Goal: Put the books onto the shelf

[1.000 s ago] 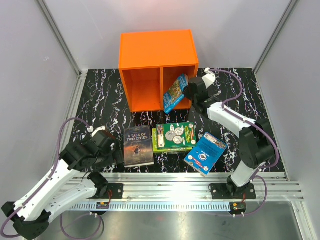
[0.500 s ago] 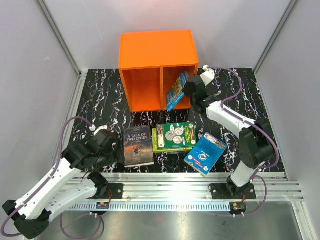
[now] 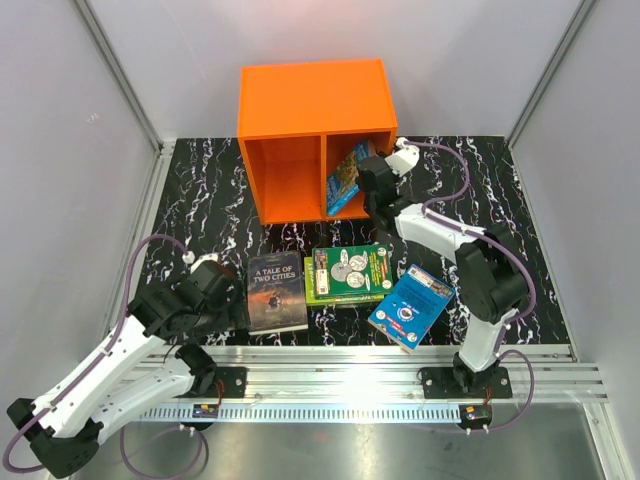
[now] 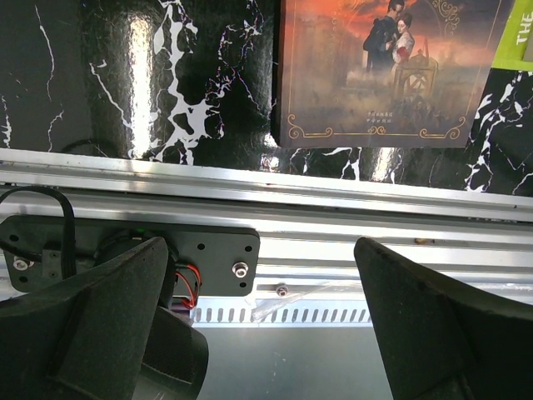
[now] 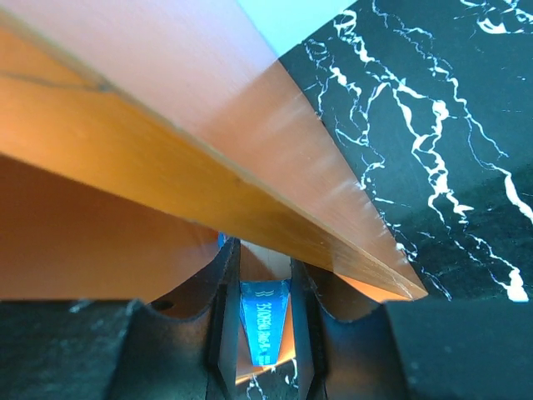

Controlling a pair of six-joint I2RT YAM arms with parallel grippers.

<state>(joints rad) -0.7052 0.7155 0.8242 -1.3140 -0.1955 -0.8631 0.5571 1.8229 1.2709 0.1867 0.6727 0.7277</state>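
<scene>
The book stands with its blue spine [image 5: 266,325] between the right gripper's fingers within the orange section of the shelf, so the right gripper will next stay at the shelf's opening and spread its fingers to let the book go.
The orange shelf [image 3: 312,95] stands at the back of the table, with two upright compartments. My right gripper [image 3: 368,182] is shut on an illustrated blue-green book [image 3: 343,180], which leans tilted inside the right compartment. In the right wrist view the book's blue spine [image 5: 266,325] sits between my fingers [image 5: 218,337], under the shelf's orange wall [image 5: 208,167]. The dark brown "A Tale of Two Cities" [image 3: 277,290], a green illustrated book [image 3: 347,272] and a bright blue book [image 3: 411,306] lie flat on the table. My left gripper [image 4: 258,333] hangs open and holds nothing, just left of the brown book [image 4: 383,75].
The table top is black marble-patterned [image 3: 200,200], with grey walls and metal posts on three sides. An aluminium rail [image 3: 380,365] runs along the near edge. The left arm's black base plate [image 4: 200,258] with its wiring lies right under the left gripper.
My right gripper has moved left and further in with the illustrated book, which now stands deeper in the right compartment. The left arm has barely moved.
</scene>
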